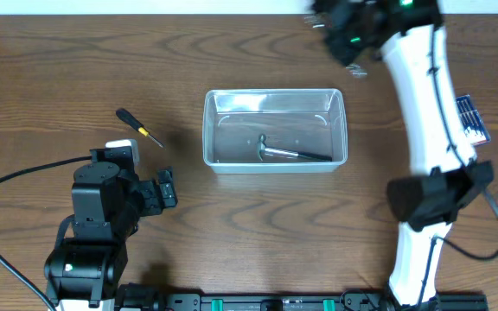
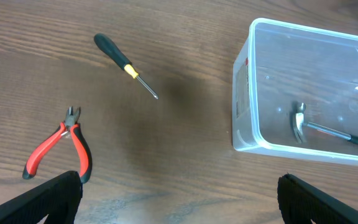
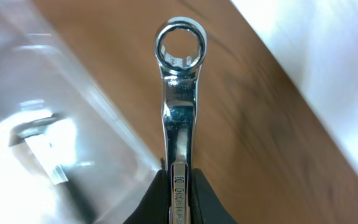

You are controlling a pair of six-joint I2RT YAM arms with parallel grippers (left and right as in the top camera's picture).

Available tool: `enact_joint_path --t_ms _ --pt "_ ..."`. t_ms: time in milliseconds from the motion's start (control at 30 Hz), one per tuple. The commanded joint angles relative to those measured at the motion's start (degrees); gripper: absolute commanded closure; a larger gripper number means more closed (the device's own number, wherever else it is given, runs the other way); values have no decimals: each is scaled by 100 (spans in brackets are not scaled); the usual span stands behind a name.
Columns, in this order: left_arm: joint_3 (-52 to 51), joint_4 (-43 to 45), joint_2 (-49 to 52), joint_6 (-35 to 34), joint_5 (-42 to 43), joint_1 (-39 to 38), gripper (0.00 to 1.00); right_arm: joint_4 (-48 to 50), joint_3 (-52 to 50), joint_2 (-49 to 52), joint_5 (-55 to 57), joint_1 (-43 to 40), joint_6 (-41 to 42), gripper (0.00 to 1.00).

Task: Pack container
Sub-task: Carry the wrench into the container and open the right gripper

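The container's bottom beyond the hammer (image 3: 82, 134) is empty. My right gripper should first move back and to the left in the overhead view to get the wrench down there.
The clear plastic container (image 1: 275, 130) sits mid-table with a small hammer (image 1: 294, 153) lying inside; it also shows in the left wrist view (image 2: 303, 93). My right gripper (image 1: 353, 53) is shut on a chrome ring wrench (image 3: 180, 93), held above the table beyond the container's far right corner. My left gripper (image 1: 167, 188) is open and empty, left of the container. A black-and-yellow screwdriver (image 2: 126, 65) and red-handled pliers (image 2: 61, 146) lie on the wood in front of it.
A small blue case of bits (image 1: 471, 119) lies at the right, partly under my right arm. A black cable (image 1: 15, 177) loops at the left. The table's far edge (image 3: 328, 68) runs close behind the wrench.
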Motion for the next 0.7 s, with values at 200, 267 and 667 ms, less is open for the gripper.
enact_joint_path --t_ms 200,267,667 --pt "118 -13 0 -28 -24 24 2 -105 -955 632 -160 1158 -1484 99" --pt "118 -39 0 -28 -24 24 2 0 -1235 754 -151 1180 -1502 99" --pt "118 -192 0 -28 -24 24 2 341 -1818 1512 -153 890 -1679 83"
